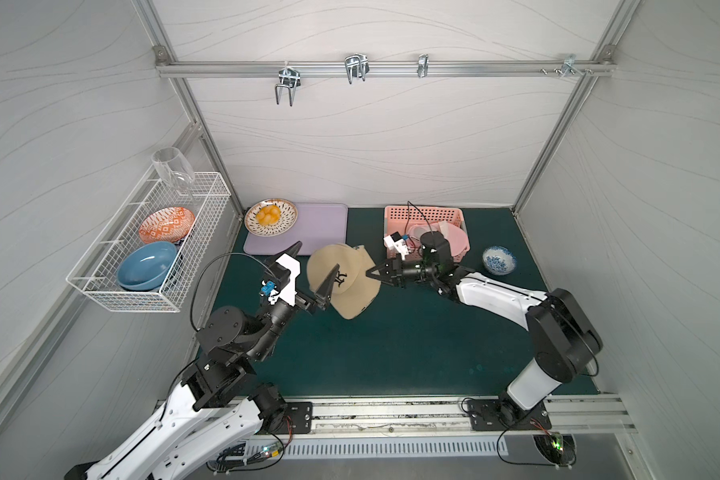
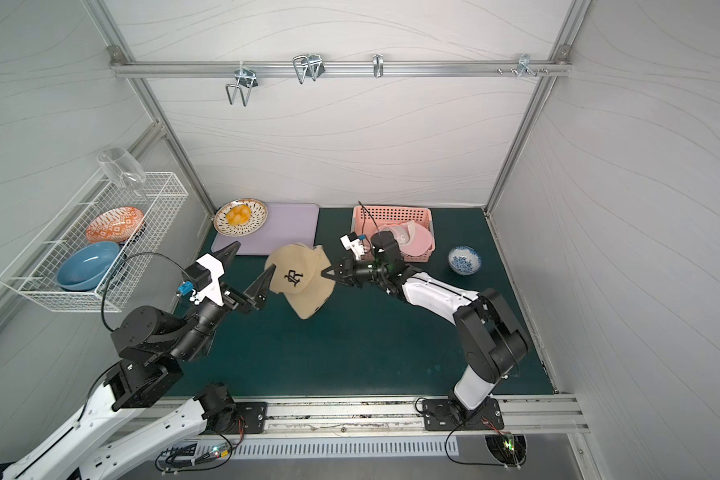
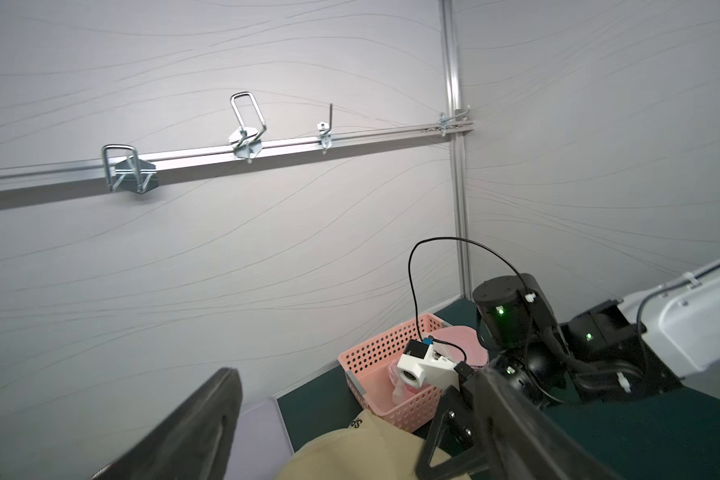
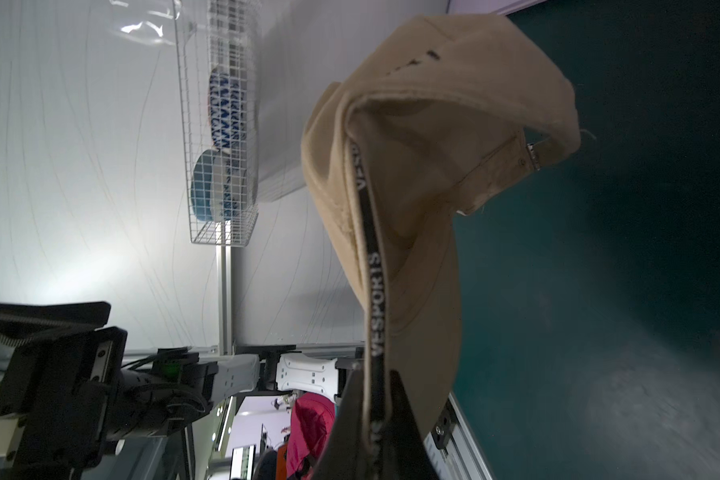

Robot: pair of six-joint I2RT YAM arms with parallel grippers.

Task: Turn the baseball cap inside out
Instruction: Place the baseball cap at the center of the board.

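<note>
The cap in my right gripper is still hanging in the air. I should next lower it onto the bare green mat below and let go of the cap's rim there.
The tan baseball cap [image 1: 350,291] [image 2: 304,291] hangs above the green mat, black logo facing up, visor toward the front. My right gripper [image 1: 369,273] [image 2: 323,273] is shut on the cap's rim. In the right wrist view the cap's [image 4: 433,166] black inner tape runs between the closed jaws of the right gripper [image 4: 371,399], and its hollow and back buckle show. My left gripper [image 1: 317,257] [image 2: 255,256] [image 3: 341,386] stands wide open at the cap's [image 3: 350,453] left side. One finger [image 1: 327,286] overlaps the crown; contact cannot be told.
A pink basket [image 1: 425,214] holding a pink cap stands behind the right gripper. A purple board [image 1: 325,222] with a plate of yellow food [image 1: 271,217] lies at the back left. A blue-patterned bowl [image 1: 499,259] sits at the right. A wire rack [image 1: 200,232] hangs on the left wall.
</note>
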